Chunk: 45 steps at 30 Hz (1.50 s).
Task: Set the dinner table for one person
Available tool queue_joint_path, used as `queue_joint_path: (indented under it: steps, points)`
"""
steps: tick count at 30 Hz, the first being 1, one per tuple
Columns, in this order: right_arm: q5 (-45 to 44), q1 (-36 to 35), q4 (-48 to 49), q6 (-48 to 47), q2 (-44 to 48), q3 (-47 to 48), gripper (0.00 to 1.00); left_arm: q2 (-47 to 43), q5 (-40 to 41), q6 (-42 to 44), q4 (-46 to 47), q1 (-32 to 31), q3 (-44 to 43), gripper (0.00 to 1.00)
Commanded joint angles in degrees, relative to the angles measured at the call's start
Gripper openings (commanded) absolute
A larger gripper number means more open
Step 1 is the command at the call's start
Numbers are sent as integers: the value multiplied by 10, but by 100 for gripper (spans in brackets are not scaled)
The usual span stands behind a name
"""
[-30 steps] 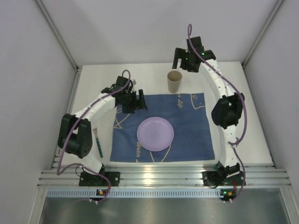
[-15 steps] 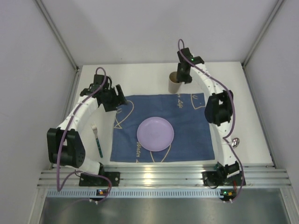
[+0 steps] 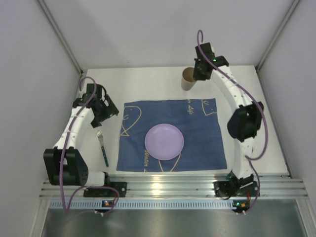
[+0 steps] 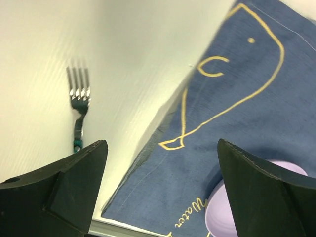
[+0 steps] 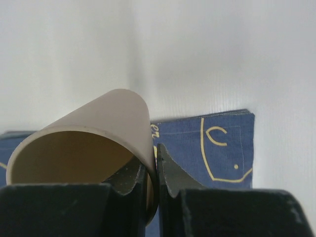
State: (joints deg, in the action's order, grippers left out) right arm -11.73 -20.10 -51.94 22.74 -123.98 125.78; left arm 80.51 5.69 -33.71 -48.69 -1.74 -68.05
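I will next move my left gripper down and back onto the fork's neck by the green handle (image 3: 101,143) (image 4: 78,136), since that slim part fits between its open fingers.
A tan paper cup (image 3: 187,80) stands at the back of the white dinner table (image 3: 148,84), just beyond the blue placemat (image 3: 197,133). My right gripper (image 3: 198,73) is shut on the wall of the cup (image 5: 84,143), one finger inside the rim and one outside. Whether the cup's base touches the table I cannot tell. A lavender plate (image 3: 164,141) lies in the middle of the placemat. A fork (image 3: 102,147) with a green handle lies left of the placemat. My left gripper (image 3: 107,112) hangs open and empty above the table between the fork (image 4: 79,98) and the placemat (image 4: 237,113).
Grey walls close in the table on the left, back and right. An aluminium rail (image 3: 173,185) with both arm bases runs along the near edge. The plate's rim (image 4: 214,217) shows beside my left gripper's right finger (image 4: 266,192).
My right gripper has come down over the cup's rim and shut on its wall; the cup has shifted slightly toward the back. My left arm has swung left off the placemat.
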Motion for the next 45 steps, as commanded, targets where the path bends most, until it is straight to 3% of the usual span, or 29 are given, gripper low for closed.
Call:
queue_joint_path:
  steps: [1,8,10,14,21,31,37,41,42,44,45]
  points:
    - [-16,-1,24,12,173,-80,0,-37,30,-37,-21,14,41,98]
    - [-1,-1,22,7,379,-338,0,-38,1,-81,43,66,177,98]
    - [14,-1,50,15,433,-434,0,-42,12,-87,51,68,190,98]
    - [48,-2,92,28,476,-533,0,-61,50,-90,46,72,204,97]
    - [46,2,128,6,435,-521,0,-33,99,-50,74,71,240,95]
    - [18,34,130,6,334,-432,0,55,65,-34,132,71,251,87]
    - [-7,45,159,10,305,-462,0,81,48,-34,154,72,259,63]
    - [-15,45,189,18,301,-509,0,114,32,-26,162,72,250,30]
    - [-14,45,197,19,300,-518,0,118,31,-21,161,72,249,11]
    - [-11,42,206,22,293,-544,0,126,32,-14,162,72,243,0]
    - [-9,41,222,22,291,-564,3,134,31,-8,159,72,240,0]
